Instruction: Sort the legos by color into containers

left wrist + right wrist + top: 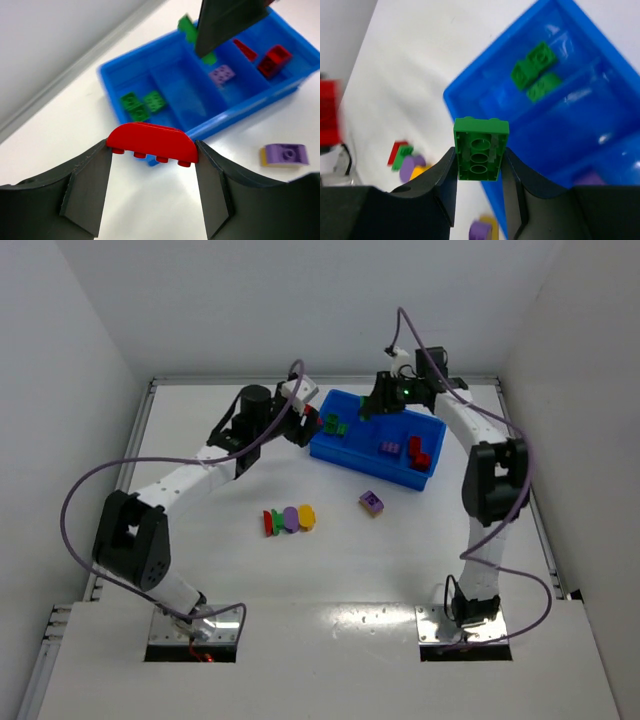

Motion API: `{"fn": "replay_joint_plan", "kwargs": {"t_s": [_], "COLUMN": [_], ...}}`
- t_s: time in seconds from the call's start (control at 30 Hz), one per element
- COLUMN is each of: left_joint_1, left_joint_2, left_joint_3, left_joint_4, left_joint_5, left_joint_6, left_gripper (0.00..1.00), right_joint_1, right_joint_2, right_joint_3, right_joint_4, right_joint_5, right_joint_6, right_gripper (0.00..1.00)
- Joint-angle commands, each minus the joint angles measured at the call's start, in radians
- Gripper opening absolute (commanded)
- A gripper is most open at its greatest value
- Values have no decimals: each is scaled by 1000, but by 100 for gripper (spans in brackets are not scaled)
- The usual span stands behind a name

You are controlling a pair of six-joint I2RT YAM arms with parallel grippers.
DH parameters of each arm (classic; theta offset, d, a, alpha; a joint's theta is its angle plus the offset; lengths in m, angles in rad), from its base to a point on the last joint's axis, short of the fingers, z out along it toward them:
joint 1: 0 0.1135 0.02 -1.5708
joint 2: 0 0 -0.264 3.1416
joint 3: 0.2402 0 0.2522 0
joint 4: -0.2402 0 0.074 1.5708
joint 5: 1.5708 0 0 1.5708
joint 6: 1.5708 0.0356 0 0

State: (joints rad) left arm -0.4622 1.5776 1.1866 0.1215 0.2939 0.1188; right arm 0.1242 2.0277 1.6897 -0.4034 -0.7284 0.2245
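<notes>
Next, the brick in my right gripper goes left in the top view and down into the bin's section holding green bricks, as the colors match.
My left gripper [152, 151] is shut on a red arched brick [152, 143], held just off the near left corner of the blue bin [240, 117]. My right gripper [480, 161] is shut on a green brick [480, 149] above the bin's middle. In the top view the left [305, 428] gripper hovers at the bin's left part [360, 465], the right one over its middle. The leftmost compartment holds green bricks [142, 104]. Other compartments hold a purple brick [222, 74] and red bricks [274, 57].
A joined stack of red, green, purple and yellow bricks [288, 519] lies on the white table in front of the bin. A purple-and-yellow brick [372, 503] lies to its right. White walls enclose the table on three sides.
</notes>
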Motion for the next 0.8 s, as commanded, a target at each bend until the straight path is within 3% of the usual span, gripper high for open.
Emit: {"fn": "replay_joint_plan", "kwargs": {"t_s": [0.0,0.27,0.37,0.6,0.77], "left_joint_1": [55,134,134,134,134], "left_joint_2": [-123,-223,-234,-243,-223], "left_joint_3": [-31,-93,-103,-113,-113], "left_joint_4": [34,-19,-29,-20,18], "left_joint_5": [-76,-113,-113,-104,-46], "left_joint_6": [-34,-34,-34,-34,-44], "left_gripper": [20,20,20,20,20], "right_joint_1": [81,163,183,213,213], "right_joint_2": [131,302,322,344,278], "right_joint_3": [157,301,311,324,315], "right_joint_4": [81,101,92,74,74], "right_joint_5": [98,267,311,369,339], "right_joint_6": [119,153,127,72,42], "right_gripper": [0,0,14,68,76]}}
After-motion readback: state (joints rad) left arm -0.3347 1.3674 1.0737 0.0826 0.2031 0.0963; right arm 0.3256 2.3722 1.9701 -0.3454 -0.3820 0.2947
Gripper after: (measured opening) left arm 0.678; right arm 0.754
